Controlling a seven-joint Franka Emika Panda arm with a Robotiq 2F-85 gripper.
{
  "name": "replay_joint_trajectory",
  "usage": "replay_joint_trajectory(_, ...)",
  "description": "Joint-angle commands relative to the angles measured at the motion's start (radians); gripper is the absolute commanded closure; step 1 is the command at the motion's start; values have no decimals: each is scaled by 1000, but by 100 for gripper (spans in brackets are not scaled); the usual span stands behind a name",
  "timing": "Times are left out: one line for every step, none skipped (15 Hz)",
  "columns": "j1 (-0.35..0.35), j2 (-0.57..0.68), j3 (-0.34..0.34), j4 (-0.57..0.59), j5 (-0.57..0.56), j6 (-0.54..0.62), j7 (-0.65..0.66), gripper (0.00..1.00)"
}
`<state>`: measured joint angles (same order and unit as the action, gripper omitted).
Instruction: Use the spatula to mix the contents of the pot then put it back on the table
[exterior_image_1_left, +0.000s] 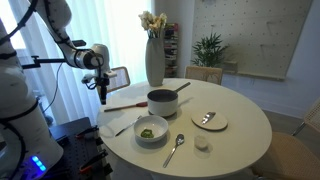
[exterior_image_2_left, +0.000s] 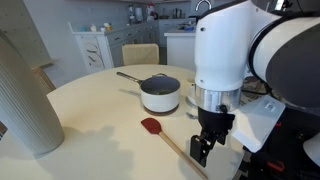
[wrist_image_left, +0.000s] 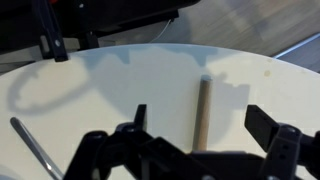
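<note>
To get the spatula, my gripper will lower onto the wooden handle near its end (wrist_image_left: 202, 112) first, then close there.
The spatula (exterior_image_2_left: 172, 142) lies flat on the white table (exterior_image_2_left: 90, 110), its red head toward the pot and its wooden handle toward the table edge. It also shows in an exterior view (exterior_image_1_left: 125, 105). The white pot (exterior_image_2_left: 160, 93) stands just behind it, stick handle pointing away, and shows in an exterior view (exterior_image_1_left: 162, 99). My gripper (exterior_image_2_left: 204, 152) hangs open just above the handle's end, near the table edge (exterior_image_1_left: 102, 97). In the wrist view the handle (wrist_image_left: 202, 100) lies between the two spread fingers (wrist_image_left: 203, 125), which do not touch it.
A white bowl with green food (exterior_image_1_left: 152, 130), a metal spoon (exterior_image_1_left: 175, 148), a small plate (exterior_image_1_left: 209, 120) and a tall white vase (exterior_image_1_left: 154, 58) stand on the table. The vase is close at the side in an exterior view (exterior_image_2_left: 25, 100). A thin rod (wrist_image_left: 30, 150) shows at the wrist view's lower left.
</note>
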<state>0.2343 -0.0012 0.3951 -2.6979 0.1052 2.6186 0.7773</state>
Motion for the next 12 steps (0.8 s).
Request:
replay_joint_trajectory(40,64,-33,29,-63,34,75,0)
replay_joint_trajectory(48,77,-41,31,-75,41,90,0)
replay_joint_trajectory(55,88,-49,33,-90,46,111,0)
replay_joint_trajectory(64,100,-60,33,-114,56,138,0)
replay_joint_trajectory(73,110,-73,33,-144,65,170,0)
replay_joint_trajectory(81,121,-85,33,-170,77,196,0)
replay_joint_trajectory(90,130,-100,32,-205,95,228,0)
replay_joint_trajectory(101,139,-115,33,-241,108,260,0)
replay_joint_trajectory(111,152,-129,39,-270,121,282,0)
replay_joint_trajectory(120,168,-142,45,-296,133,298,0)
replay_joint_trajectory(130,182,-155,52,-321,145,314,0)
replay_joint_trajectory(124,199,-152,61,-351,157,334,0)
